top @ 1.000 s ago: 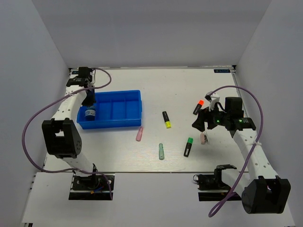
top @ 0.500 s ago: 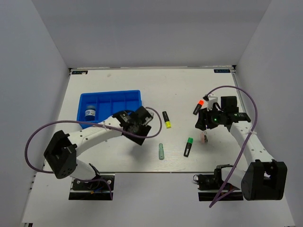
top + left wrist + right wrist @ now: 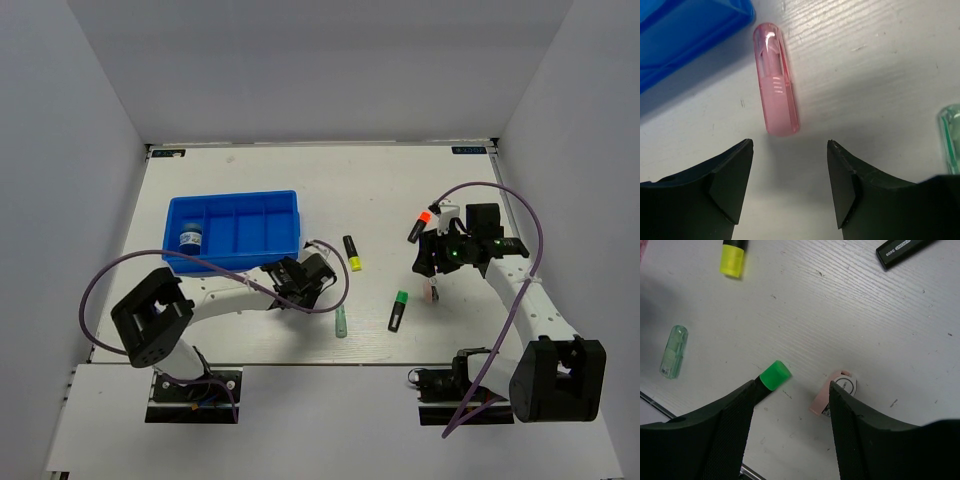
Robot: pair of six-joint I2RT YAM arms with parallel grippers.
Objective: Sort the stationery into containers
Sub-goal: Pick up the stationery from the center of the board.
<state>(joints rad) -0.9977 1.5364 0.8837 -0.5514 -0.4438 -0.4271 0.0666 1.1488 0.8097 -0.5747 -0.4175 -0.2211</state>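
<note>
The pink stick lies crooked beyond the fingers. My left gripper needs to turn next, lower toward the tray and close on the pink stick's frosted half (image 3: 778, 103).
The blue tray (image 3: 235, 205) holds a blue-white cylinder (image 3: 190, 240) in its left compartment. My left gripper (image 3: 303, 282) hovers just off the tray's front right corner (image 3: 690, 25). It is open (image 3: 790, 152), and a pink stick (image 3: 776, 86) lies flat just ahead of its fingertips. A mint stick (image 3: 341, 320) lies to the right. My right gripper (image 3: 432, 262) is open (image 3: 792, 400) above the table, with the green-capped highlighter (image 3: 774, 376) at its left finger and a small pink item (image 3: 837, 390) at its right finger. Nothing is held.
A yellow-capped highlighter (image 3: 351, 252) lies between the arms, and an orange-capped one (image 3: 419, 225) lies just beyond the right gripper. The green-capped highlighter (image 3: 398, 310) and the small pink item (image 3: 431, 292) lie near the right arm. White walls enclose the table on three sides.
My left gripper opened, left the cylinder in the tray's left compartment and swung right and nearer, down over the pink stick. The right gripper shifted slightly and stayed open.
</note>
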